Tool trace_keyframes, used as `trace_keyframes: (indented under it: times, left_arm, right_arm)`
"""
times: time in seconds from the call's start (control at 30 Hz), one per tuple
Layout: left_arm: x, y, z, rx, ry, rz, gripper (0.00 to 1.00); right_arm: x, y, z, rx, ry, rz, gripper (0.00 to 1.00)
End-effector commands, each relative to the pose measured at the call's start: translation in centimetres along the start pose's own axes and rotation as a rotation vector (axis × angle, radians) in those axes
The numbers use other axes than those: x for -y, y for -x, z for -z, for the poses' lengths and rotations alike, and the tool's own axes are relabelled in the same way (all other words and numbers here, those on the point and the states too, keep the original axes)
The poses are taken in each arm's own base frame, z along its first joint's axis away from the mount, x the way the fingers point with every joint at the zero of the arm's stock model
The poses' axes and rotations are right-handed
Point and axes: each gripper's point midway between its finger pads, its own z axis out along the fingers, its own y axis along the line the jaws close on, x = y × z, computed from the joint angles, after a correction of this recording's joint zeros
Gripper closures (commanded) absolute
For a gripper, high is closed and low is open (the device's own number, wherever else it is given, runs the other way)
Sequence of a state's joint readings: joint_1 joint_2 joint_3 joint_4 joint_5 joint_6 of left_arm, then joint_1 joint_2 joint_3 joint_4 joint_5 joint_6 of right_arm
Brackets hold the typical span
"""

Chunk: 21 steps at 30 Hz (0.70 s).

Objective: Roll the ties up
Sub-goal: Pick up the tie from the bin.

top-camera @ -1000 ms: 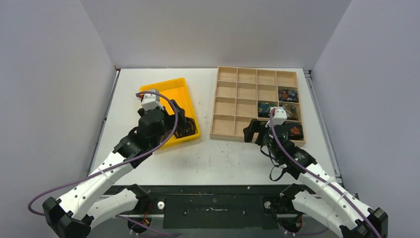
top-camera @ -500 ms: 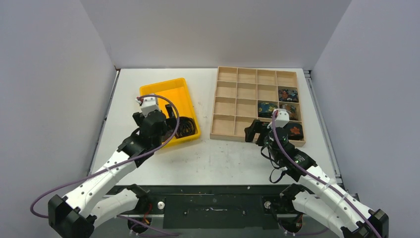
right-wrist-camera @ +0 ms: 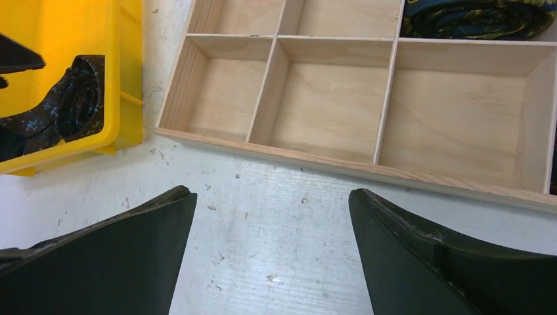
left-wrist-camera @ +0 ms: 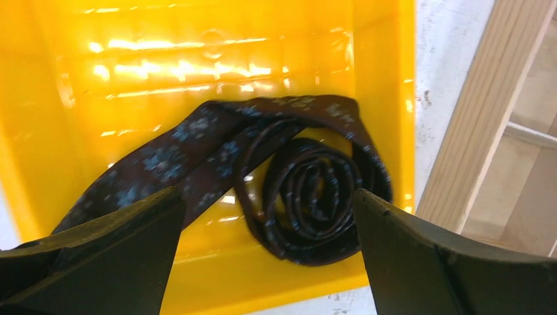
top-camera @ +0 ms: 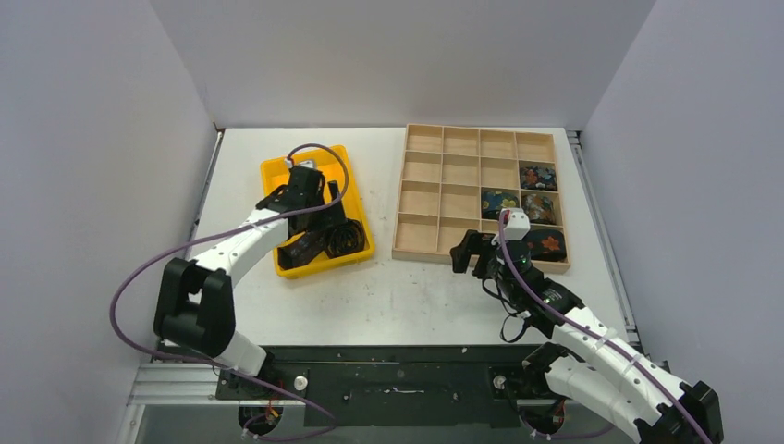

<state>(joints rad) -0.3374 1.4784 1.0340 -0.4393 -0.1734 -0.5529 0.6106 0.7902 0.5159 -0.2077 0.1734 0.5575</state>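
I will lower my left gripper into the yellow bin, onto the coil's edge by the trailing length (top-camera: 330, 241) (left-wrist-camera: 264, 205), because the loose bands stand upright below its open fingers.
A dark tie with small pale-blue flowers (left-wrist-camera: 309, 197) lies in the yellow bin (left-wrist-camera: 197, 65), one end wound into a loose coil, the rest trailing left. In the top view the coil (top-camera: 349, 237) sits at the bin's near right corner. My left gripper (left-wrist-camera: 268, 193) hangs open just above it, fingers either side and touching nothing, and shows over the bin (top-camera: 319, 239). Several rolled ties (top-camera: 538, 176) fill right-hand cells of the wooden tray (top-camera: 444, 185). My right gripper (top-camera: 471, 252) (right-wrist-camera: 270, 193) is open and empty over bare table by the tray's near edge (right-wrist-camera: 341, 161).
The yellow bin (top-camera: 277, 171) stands left of the tray with a narrow strip of table between them. Most tray cells (right-wrist-camera: 328, 111) hold nothing. One rolled tie (right-wrist-camera: 473, 20) shows at the top of the right wrist view. Grey walls close in on both sides.
My left arm has reached down into the bin, bringing its open gripper close above the coiled tie. The right gripper has drifted slightly toward the near left.
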Motion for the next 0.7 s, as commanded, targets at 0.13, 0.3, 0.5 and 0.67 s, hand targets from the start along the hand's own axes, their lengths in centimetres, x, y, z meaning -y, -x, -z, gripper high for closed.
trace_keyframes:
  times: [0.13, 0.3, 0.5, 0.67]
  left_arm:
    - [1.3, -2.2, -4.3, -0.143, 0.032, -0.224, 0.03]
    - [0.1, -5.2, -6.2, -0.258, 0.077, -0.230, 0.16]
    - [0.3, -6.0, -6.4, -0.289, 0.044, -0.226, 0.66]
    - [2.2, -1.3, -2.0, -0.125, -0.023, -0.208, 1.00]
  right_arm:
    - [-1.5, 1.1, 0.2, 0.038, 0.069, 0.015, 0.10]
    - [-1.4, 1.2, 0.6, 0.045, 0.069, 0.019, 0.10]
    - [-1.4, 1.4, 0.8, 0.048, 0.069, 0.019, 0.10]
    - [-1.6, 2.3, 1.6, 0.061, 0.072, 0.022, 0.10]
